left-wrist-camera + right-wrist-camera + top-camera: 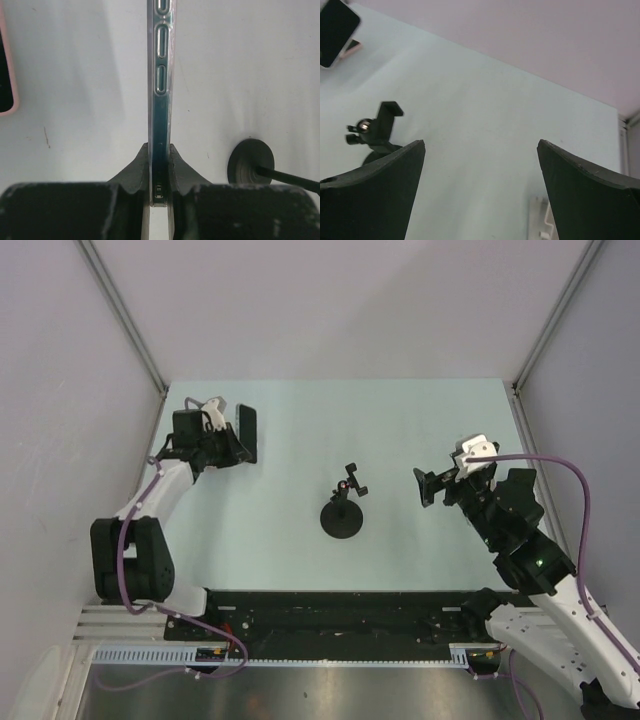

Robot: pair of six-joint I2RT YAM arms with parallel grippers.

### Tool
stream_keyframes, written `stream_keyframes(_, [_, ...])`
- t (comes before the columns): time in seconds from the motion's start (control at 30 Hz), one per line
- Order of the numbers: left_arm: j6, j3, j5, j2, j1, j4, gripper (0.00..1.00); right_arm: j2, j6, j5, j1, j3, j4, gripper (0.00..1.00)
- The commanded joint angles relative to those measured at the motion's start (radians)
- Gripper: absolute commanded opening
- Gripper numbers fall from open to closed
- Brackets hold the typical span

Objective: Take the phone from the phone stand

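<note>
The phone still hangs above the table, so my left gripper should next lower it onto the bare tabletop (255, 467) (75, 75) beside the pink-edged dark object to release it.
The phone (246, 432) is a dark slab in a clear case, held off the table at the far left, well away from the stand. My left gripper (232, 447) is shut on its lower end. In the left wrist view the phone (161, 75) shows edge-on between the fingers of the gripper (160, 150). The black phone stand (343, 510) stands mid-table on a round base, its clamp (352, 480) empty. My right gripper (430, 486) is open and empty to the right of the stand. The right wrist view shows the stand (375, 132) left of the gripper (481, 145) and the phone (337, 30) far off.
A pink-edged dark object (5, 70) lies on the table left of the held phone; it also shows in the right wrist view (354, 46). The stand's base (250, 162) shows to the phone's right. Enclosure walls and metal posts (125, 315) bound the table.
</note>
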Motion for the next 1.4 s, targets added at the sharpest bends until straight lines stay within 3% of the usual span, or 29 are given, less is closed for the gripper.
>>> stream_keyframes(0.0, [-0.024, 0.131, 0.073, 0.107, 0.055, 0.013, 0.00, -0.042, -0.093, 0.174, -0.009, -0.069, 0.030, 1.00])
stream_keyframes(0.17, [-0.005, 0.223, 0.077, 0.242, 0.084, -0.010, 0.00, -0.128, -0.118, 0.208, -0.023, -0.224, 0.149, 1.00])
stream_keyframes(0.47, [0.024, 0.303, 0.077, 0.411, 0.116, -0.049, 0.01, -0.227, -0.122, 0.291, -0.052, -0.312, 0.245, 1.00])
stream_keyframes(1.0, [0.062, 0.326, 0.070, 0.506, 0.122, -0.063, 0.08, -0.239, -0.087, 0.226, -0.110, -0.344, 0.265, 0.98])
stream_keyframes(1.23, [0.068, 0.344, 0.123, 0.523, 0.124, -0.077, 0.01, -0.242, -0.086, 0.222, -0.112, -0.344, 0.267, 0.98])
stream_keyframes(1.33, [0.073, 0.347, 0.105, 0.522, 0.125, -0.082, 0.07, -0.239, -0.087, 0.222, -0.112, -0.344, 0.265, 0.98])
stream_keyframes(1.37, [0.075, 0.347, 0.099, 0.520, 0.124, -0.085, 0.17, -0.237, -0.087, 0.219, -0.112, -0.346, 0.265, 0.98])
